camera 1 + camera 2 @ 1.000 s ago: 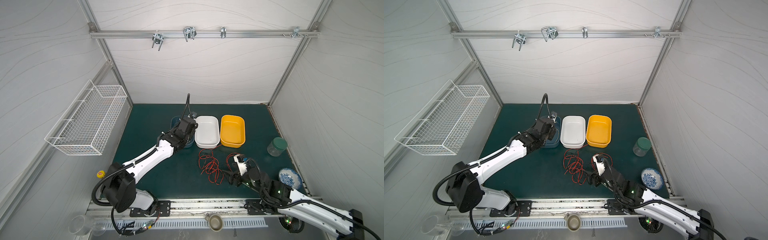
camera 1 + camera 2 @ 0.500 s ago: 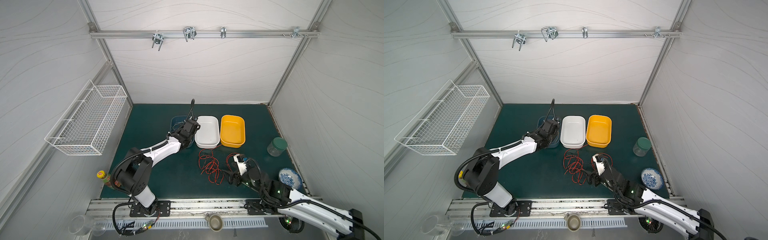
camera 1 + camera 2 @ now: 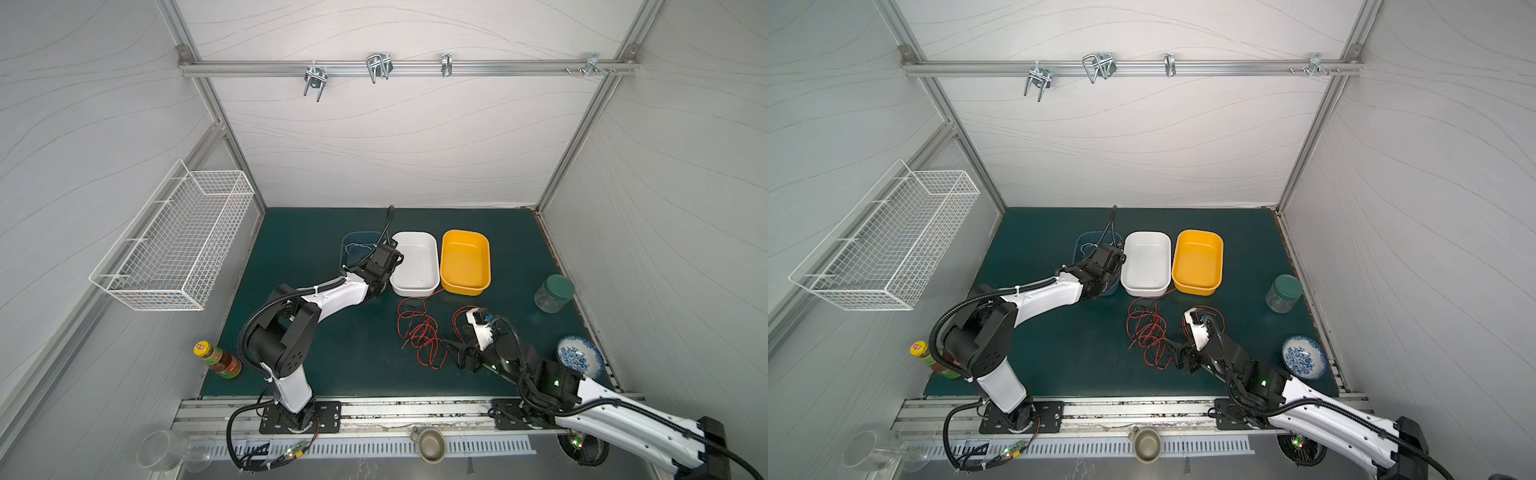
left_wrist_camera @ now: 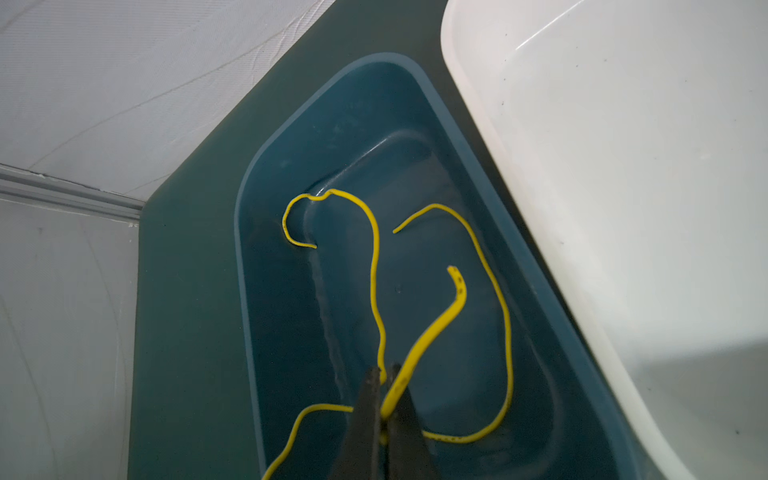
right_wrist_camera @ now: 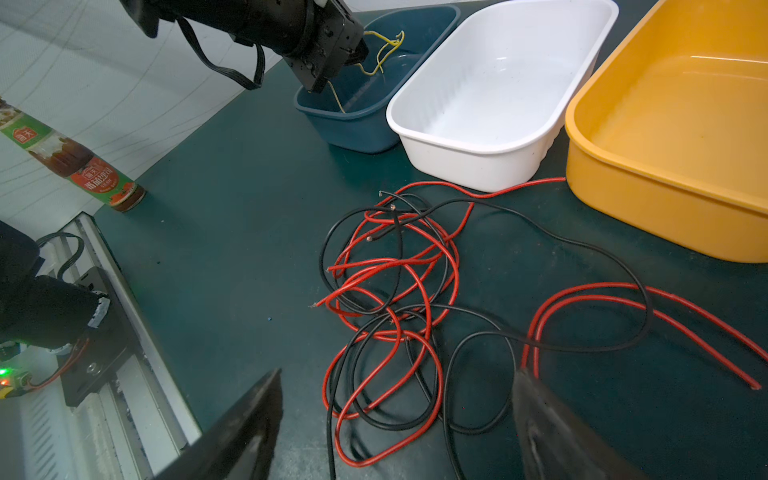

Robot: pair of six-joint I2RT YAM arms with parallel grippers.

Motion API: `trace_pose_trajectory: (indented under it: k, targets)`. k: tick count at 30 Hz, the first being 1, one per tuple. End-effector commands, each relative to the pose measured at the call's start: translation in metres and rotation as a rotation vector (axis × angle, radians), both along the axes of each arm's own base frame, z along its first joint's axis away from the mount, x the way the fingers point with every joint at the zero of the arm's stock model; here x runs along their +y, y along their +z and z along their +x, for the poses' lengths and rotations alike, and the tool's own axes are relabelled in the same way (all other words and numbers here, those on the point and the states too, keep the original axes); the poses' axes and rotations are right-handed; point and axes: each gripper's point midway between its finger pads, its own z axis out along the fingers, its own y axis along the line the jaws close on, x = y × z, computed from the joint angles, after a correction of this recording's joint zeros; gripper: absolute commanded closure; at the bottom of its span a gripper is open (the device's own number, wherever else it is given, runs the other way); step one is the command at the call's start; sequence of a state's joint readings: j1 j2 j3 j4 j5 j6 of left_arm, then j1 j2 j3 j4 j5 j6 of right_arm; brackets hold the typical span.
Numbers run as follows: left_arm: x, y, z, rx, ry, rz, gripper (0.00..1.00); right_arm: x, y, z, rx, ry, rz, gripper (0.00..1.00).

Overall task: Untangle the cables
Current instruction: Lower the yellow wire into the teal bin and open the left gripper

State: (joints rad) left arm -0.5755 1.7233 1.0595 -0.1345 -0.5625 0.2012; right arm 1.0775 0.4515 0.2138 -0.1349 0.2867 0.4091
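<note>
My left gripper needs to go down a little next with the thin yellow cable (image 4: 376, 266) and let go of it, since loops of the yellow cable already lie on the blue bin's bottom below.
Over the dark blue bin (image 4: 249, 187), my left gripper (image 4: 386, 376) is shut on a thin yellow cable (image 4: 376, 266), whose loops lie inside the bin. In both top views the wrist hides those jaws above the blue bin (image 3: 353, 241). A tangle of red and black cables (image 5: 395, 270) lies on the green mat in front of the white bin, also seen as the tangle (image 3: 417, 332) (image 3: 1148, 332). Just short of the tangle's near side, my right gripper (image 5: 397, 374) (image 3: 457, 343) stands wide open and holds nothing. One red cable (image 5: 623, 291) trails off toward the yellow bin.
A white bin (image 3: 415, 291) and a yellow bin (image 3: 465, 289) stand side by side right of the blue one. A green-lidded jar (image 3: 555, 293) and a patterned bowl (image 3: 579, 359) sit at the right edge. A sauce bottle (image 3: 218, 359) stands front left. A wire basket (image 3: 178, 241) hangs on the left wall.
The left arm has folded, its elbel drawn in and up, while its gripper stays over the blue bin with the yellow cable. The right arm and the tangle have not moved.
</note>
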Motion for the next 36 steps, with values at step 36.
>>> trace_pose_trajectory:
  k: [36]
  targets:
    - [0.01,-0.01,-0.002,0.105,0.066,-0.025,0.7,0.001,0.002,0.002,-0.016,0.003,-0.001,0.12]
